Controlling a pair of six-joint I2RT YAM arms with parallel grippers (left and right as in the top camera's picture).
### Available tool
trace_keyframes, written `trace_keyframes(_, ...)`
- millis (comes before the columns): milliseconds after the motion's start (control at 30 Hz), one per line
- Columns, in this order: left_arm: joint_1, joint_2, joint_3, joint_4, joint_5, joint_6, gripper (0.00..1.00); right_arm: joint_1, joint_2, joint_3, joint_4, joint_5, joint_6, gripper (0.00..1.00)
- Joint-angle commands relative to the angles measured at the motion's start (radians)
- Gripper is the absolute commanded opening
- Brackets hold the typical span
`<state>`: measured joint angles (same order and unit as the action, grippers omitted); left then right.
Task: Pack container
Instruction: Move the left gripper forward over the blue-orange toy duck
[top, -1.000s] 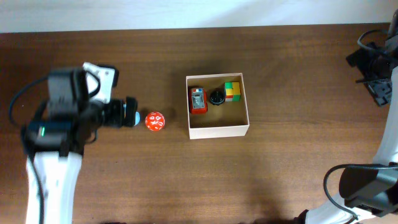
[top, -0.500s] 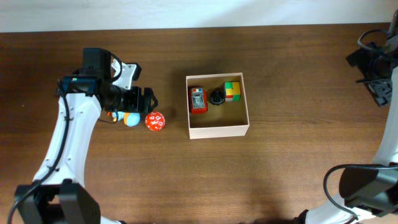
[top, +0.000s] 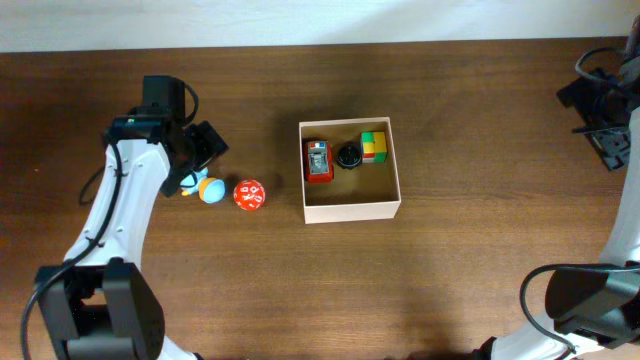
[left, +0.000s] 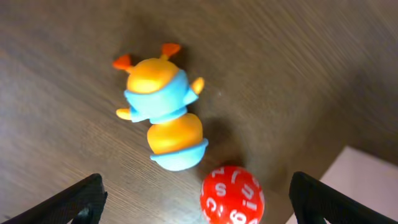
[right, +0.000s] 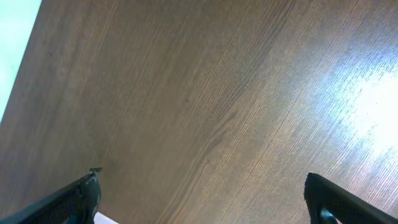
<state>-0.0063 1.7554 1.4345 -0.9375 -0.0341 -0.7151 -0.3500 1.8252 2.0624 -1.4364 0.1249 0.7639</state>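
My left gripper should next move down, with its fingers open, onto the orange and blue figure (top: 205, 188), because this toy is still outside the container.
The container (top: 352, 208), a white-walled square box with a tan inside, sits at the table's middle. It holds a red toy (top: 319, 160), a black piece (top: 348, 156) and a green-yellow-red block (top: 374, 146). An orange and blue figure (top: 205, 188) lies on the table left of it, with a red numbered die (top: 249, 194) beside it. My left gripper (top: 203, 146) is open and empty just behind the figure. In the left wrist view, the figure (left: 163, 115) and die (left: 231, 194) lie between the open fingers (left: 200, 202). My right gripper (top: 608, 112) is open and empty at the far right.
A corner of the container (left: 373, 183) shows at the lower right of the left wrist view. The right wrist view shows only bare brown table between its open fingers (right: 208, 199). The table's back edge meets a white wall.
My left arm has swung round and its gripper has come down toward the figure. The orange and blue figure now lies in the open beside the die. The right arm has not moved.
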Motion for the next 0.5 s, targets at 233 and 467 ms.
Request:
trace_keyframes(233,-0.002,0.117,0.006,-0.002,-0.041,-0.160,0.96,-0.004,0.003,0.002,0.000,0.002,0.008,0.99)
trace_keyframes(467,-0.002,0.177,0.006,-0.014,-0.034,-0.160,0.95,-0.004,0.003,0.002,0.000,0.002,0.008,0.99)
